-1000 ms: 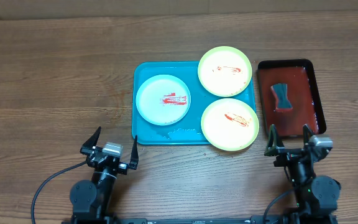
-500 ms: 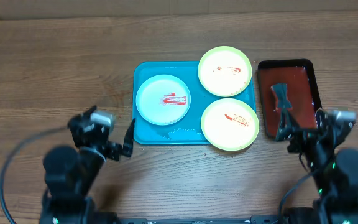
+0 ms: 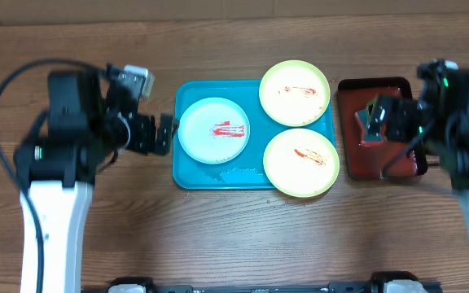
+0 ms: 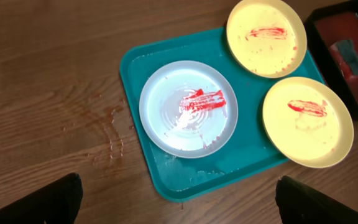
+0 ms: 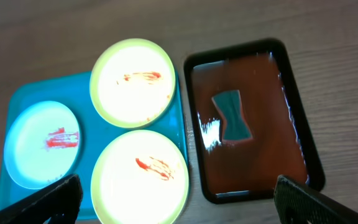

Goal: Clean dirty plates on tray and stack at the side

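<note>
Next I will move my left gripper to the right in the overhead view and down onto the pale plate's nearest rim (image 3: 181,133) (image 4: 142,119), because that rim is clear of the yellow-green plates.
The turquoise tray (image 3: 187,175) lies mid-table. On it a pale blue-white plate (image 3: 213,130) sits at the left. Two yellow-green plates, one far (image 3: 295,93) and one near (image 3: 300,163), overlap its right rim. All three carry red sauce smears. My left gripper (image 3: 155,134) hovers open just left of the tray, holding nothing. In the left wrist view the pale plate (image 4: 188,112) lies ahead of the left gripper (image 4: 179,208). My right gripper (image 3: 383,120) hangs open above the dark red tray. In the right wrist view the near plate (image 5: 140,177) lies below the empty right gripper (image 5: 179,208).
A dark red, black-rimmed tray (image 3: 381,167) stands right of the turquoise one and holds a blue-green sponge (image 5: 233,116) in wet liquid. Foam or water spots lie on the turquoise tray's front part (image 3: 238,172). A wet smear (image 4: 107,124) marks the wood left of it.
Both arms have risen from the table's front edge and swung away from it: the left to the tray's left side, the right over the dark red tray. Both grippers stayed open.
</note>
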Robot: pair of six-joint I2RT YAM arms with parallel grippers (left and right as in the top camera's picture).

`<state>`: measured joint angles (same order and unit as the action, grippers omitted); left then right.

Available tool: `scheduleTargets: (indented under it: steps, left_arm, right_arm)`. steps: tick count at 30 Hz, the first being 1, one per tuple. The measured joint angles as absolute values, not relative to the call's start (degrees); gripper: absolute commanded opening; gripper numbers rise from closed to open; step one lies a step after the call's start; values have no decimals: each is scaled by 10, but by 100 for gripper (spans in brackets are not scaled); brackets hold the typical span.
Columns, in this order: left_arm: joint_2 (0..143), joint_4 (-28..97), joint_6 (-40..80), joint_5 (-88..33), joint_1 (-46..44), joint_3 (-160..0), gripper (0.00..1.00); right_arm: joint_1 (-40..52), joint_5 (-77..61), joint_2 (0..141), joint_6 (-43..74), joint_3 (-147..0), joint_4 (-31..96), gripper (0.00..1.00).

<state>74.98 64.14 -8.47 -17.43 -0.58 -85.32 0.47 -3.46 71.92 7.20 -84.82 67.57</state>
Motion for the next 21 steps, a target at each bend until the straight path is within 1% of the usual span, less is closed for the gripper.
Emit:
scheduleTargets:
  steps: [3,7,14,15,16,18,21]
  left_arm:
    - [803,654,-85,-174,-6,-891,100]
    - [859,657,-82,-175,-6,-898,100]
    - [935,662,-38,-194,-6,-898,99]
    - [945,660,-31,-198,-6,-898,97]
    - [955,652,-29,-202,-6,-898,98]
    - [978,642,-16,-202,-6,-899,96]
    - [1000,644,32,-159,-10,-899,90]
  right_arm:
    - [5,-34,779,62,-885,691,100]
    - [5,-30,827,53,-889,696,100]
    - [4,-6,867,45,-889,690,100]
    - [3,-1,870,45,-889,690,99]
    - [1,5,872,44,-889,690,97]
    - [-15,13,877,45,-889,690,96]
    - [-49,20,887,44,-889,691,95]
